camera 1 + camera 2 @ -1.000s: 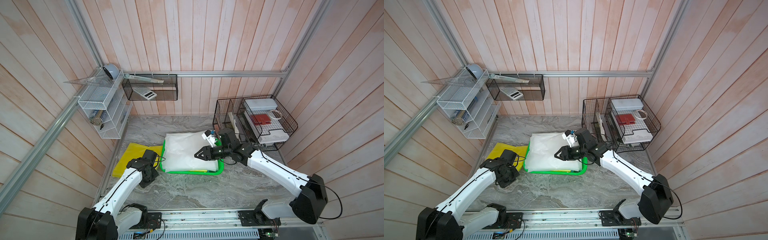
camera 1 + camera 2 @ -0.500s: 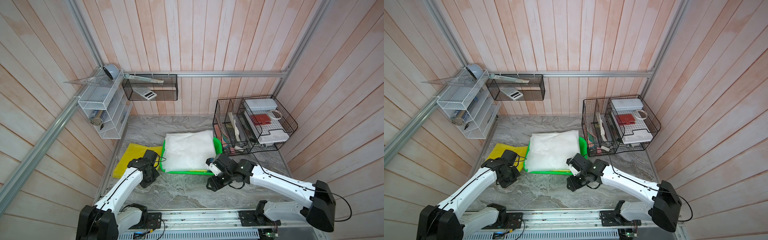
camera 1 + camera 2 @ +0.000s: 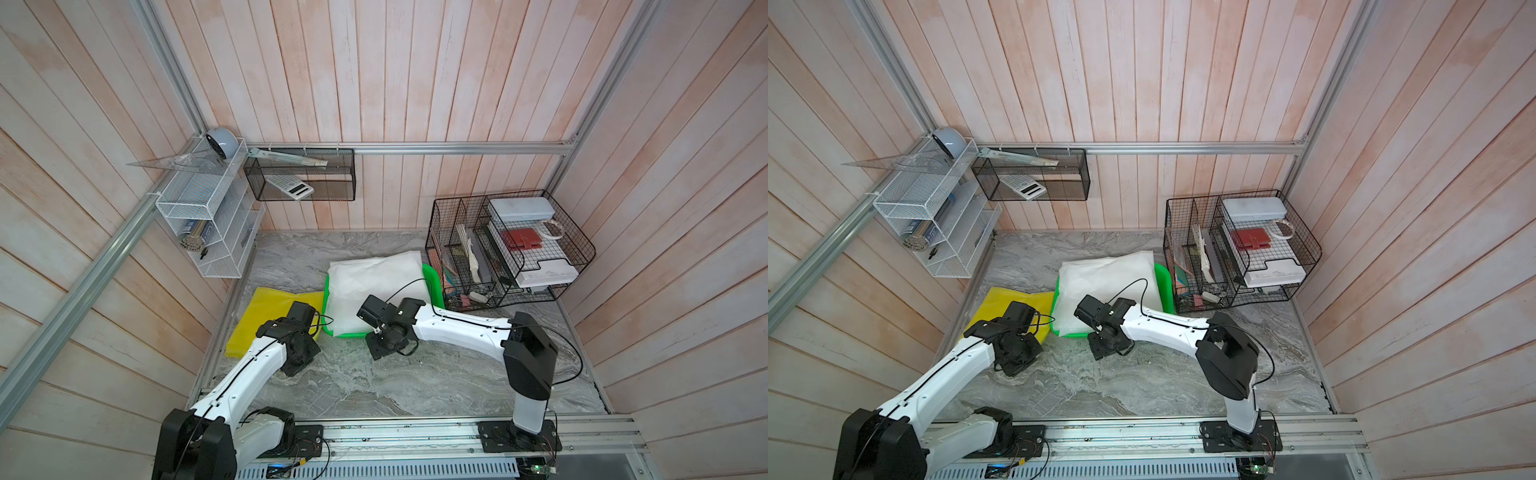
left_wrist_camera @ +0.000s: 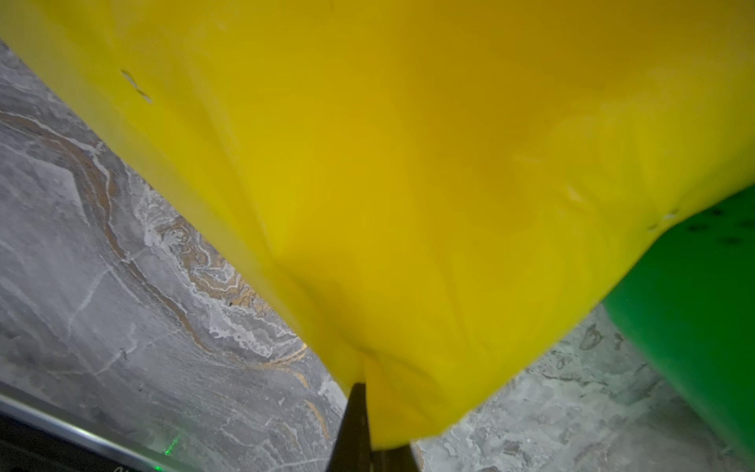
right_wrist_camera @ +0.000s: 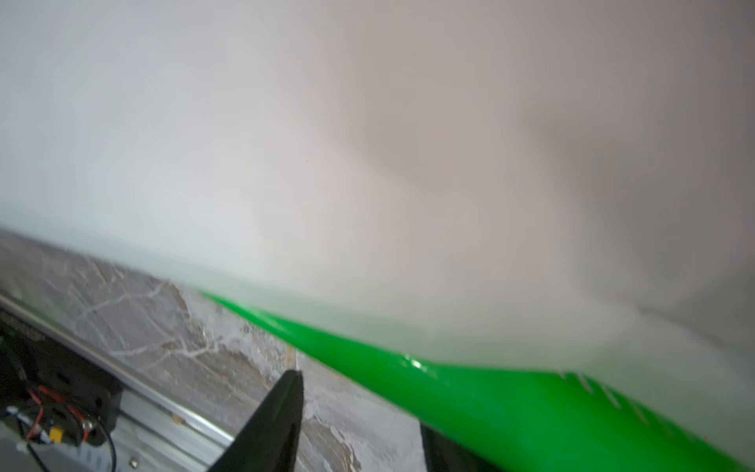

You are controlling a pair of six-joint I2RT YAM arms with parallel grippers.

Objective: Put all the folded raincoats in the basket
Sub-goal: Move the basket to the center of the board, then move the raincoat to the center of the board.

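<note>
The robot will next use its left gripper to drag the yellow raincoat's corner onto the clear part of the bare table in front of the basket, on the organiser's side of the gripper, and let go of it.
The green basket (image 3: 432, 277) (image 3: 1165, 282) sits mid-table beside the wire organiser. A white folded raincoat (image 3: 374, 278) (image 3: 1104, 278) lies in it, bulging over the rim. A yellow folded raincoat (image 3: 270, 307) (image 3: 1000, 299) lies flat on the table to the basket's left. My left gripper (image 3: 313, 332) (image 4: 365, 380) is shut on the yellow raincoat's (image 4: 408, 184) near corner, which puckers at the tips. My right gripper (image 3: 366, 332) (image 5: 363, 408) is open low at the basket's front edge. The green rim (image 5: 490, 392) hides part of one finger, and only bare table shows in the gap.
A black wire desk organiser (image 3: 507, 249) full of stationery stands at the right against the basket. A white mesh shelf (image 3: 208, 224) and a black mesh box (image 3: 299, 183) hang on the walls. The arms' rail (image 3: 415, 432) runs along the front edge.
My right gripper has left the white raincoat, swung down in front of the basket and moved left along its front edge. The left arm has not moved.
</note>
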